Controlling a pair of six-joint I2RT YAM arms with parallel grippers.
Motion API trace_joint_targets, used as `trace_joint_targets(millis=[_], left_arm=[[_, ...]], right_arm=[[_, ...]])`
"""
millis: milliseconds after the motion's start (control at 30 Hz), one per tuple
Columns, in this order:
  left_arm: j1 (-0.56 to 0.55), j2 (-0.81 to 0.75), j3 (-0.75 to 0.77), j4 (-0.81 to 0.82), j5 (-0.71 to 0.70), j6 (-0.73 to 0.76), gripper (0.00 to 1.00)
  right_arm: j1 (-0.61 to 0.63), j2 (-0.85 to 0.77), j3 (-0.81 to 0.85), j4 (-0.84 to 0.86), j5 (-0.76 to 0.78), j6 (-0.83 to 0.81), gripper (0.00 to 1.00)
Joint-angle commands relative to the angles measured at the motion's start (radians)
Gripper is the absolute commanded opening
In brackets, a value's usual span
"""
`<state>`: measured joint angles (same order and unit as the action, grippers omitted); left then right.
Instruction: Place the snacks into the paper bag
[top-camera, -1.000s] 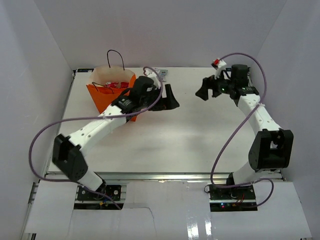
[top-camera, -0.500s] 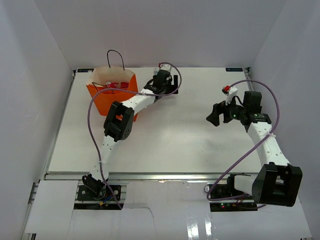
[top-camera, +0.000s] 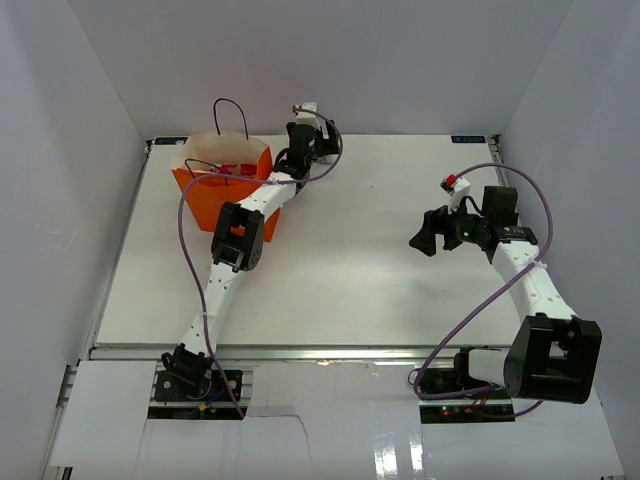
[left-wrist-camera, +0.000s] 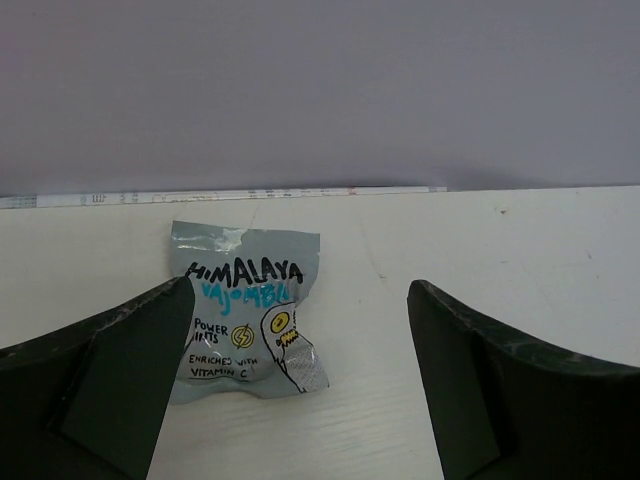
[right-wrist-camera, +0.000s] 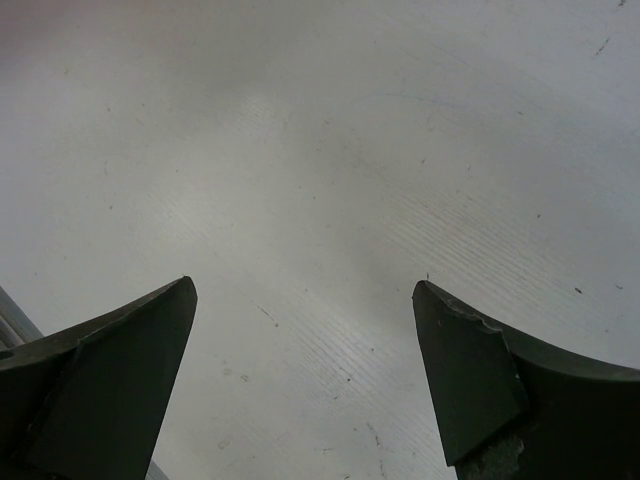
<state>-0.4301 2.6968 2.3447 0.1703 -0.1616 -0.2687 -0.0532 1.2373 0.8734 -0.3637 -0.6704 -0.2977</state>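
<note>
I should next lower my left gripper onto the near half of the pale blue snack packet (left-wrist-camera: 245, 312) and close, as it lies flat below, between the gripper's fingers.
The orange paper bag (top-camera: 222, 192) stands at the table's back left with its mouth open; red packets (top-camera: 236, 170) lie inside it. A pale blue snack packet (left-wrist-camera: 245, 312) lies flat on the table near the back edge. In the left wrist view my left gripper (left-wrist-camera: 300, 290) is open, and the packet sits just ahead between its fingers, nearer the left one and untouched. In the top view that gripper (top-camera: 310, 135) is at the back edge, right of the bag, and it hides the packet. My right gripper (top-camera: 425, 232) is open and empty over bare table (right-wrist-camera: 302, 288).
White walls close in the table on the left, back and right. The back edge strip (left-wrist-camera: 230, 196) runs just behind the blue packet. The left arm's forearm (top-camera: 262, 196) passes close by the bag's right side.
My left arm has stretched out toward the back edge, its gripper moving down beside the bag to the blue packet. My right arm drew back to mid right, then hardly moved.
</note>
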Motion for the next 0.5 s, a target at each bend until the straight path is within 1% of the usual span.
trace_joint_targets(millis=[0, 100, 200, 367, 433, 467], left_arm=[[0.016, 0.032, 0.04, 0.058, 0.026, 0.019, 0.98], [0.016, 0.076, 0.071, 0.066, 0.028, 0.011, 0.98], [0.016, 0.095, 0.067, 0.064, -0.01, -0.004, 0.96], [0.016, 0.112, 0.061, 0.064, -0.006, -0.012, 0.85], [0.016, 0.109, 0.042, 0.054, 0.002, -0.01, 0.83], [0.016, 0.103, 0.032, 0.051, 0.004, -0.01, 0.81]], right_arm=[[-0.005, -0.001, 0.009, 0.035, -0.041, 0.029, 0.94], [-0.005, 0.001, 0.01, 0.035, -0.037, 0.032, 0.94], [-0.004, 0.005, 0.013, 0.034, -0.044, 0.037, 0.94], [-0.005, 0.01, 0.015, 0.032, -0.077, 0.058, 0.93], [-0.007, 0.01, 0.016, 0.029, -0.084, 0.058, 0.92], [-0.007, 0.01, 0.018, 0.028, -0.081, 0.06, 0.92]])
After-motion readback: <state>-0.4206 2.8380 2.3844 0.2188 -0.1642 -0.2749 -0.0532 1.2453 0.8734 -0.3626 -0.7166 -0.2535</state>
